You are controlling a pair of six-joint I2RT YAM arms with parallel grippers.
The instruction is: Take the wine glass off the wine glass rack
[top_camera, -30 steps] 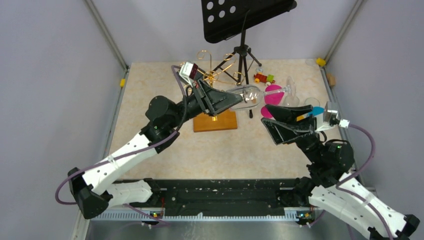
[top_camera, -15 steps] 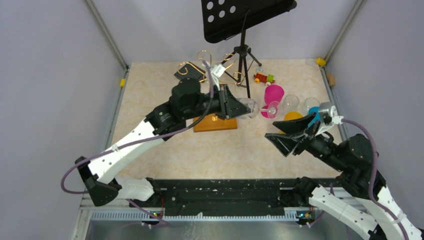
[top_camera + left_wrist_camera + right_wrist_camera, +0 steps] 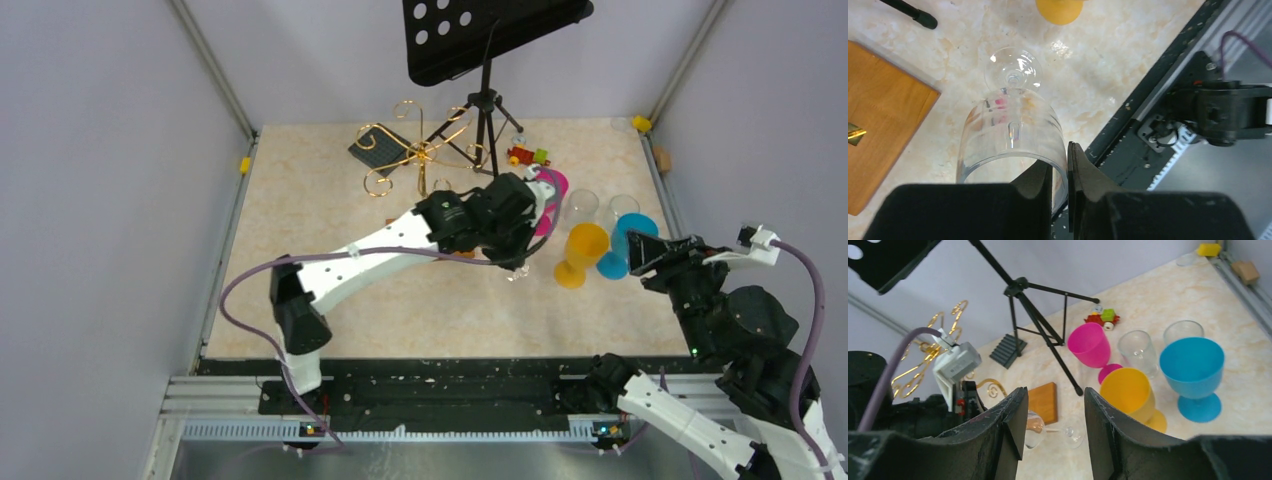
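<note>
The wine glass [image 3: 1010, 132] hangs above the table, so my left gripper will lower toward the yellow goblet and release it beside the goblet on the bare tabletop.
The clear wine glass [image 3: 1010, 132] is off the rack. My left gripper [image 3: 1060, 160] is shut on its rim, one finger inside the bowl and one outside. The glass hangs foot-down, tilted, just above the table to the right of the rack's wooden base [image 3: 883, 125]. In the right wrist view the glass [image 3: 1037, 431] shows between my fingers, beside the base [image 3: 1043, 400]. From the top, the left gripper [image 3: 514, 262] is right of the gold wire rack [image 3: 420, 152]. My right gripper [image 3: 650, 255] is open and empty at the right.
A black tripod music stand [image 3: 485, 100] stands behind the rack. Pink [image 3: 548, 195], yellow [image 3: 580, 250] and blue [image 3: 622, 245] goblets and two clear glasses [image 3: 583, 205] stand right of my left gripper. A small toy [image 3: 527, 156] lies at the back.
My left arm has carried the wine glass right and down, away from the rack, and turned it foot-down near the table. My right arm has drawn back to the right.
</note>
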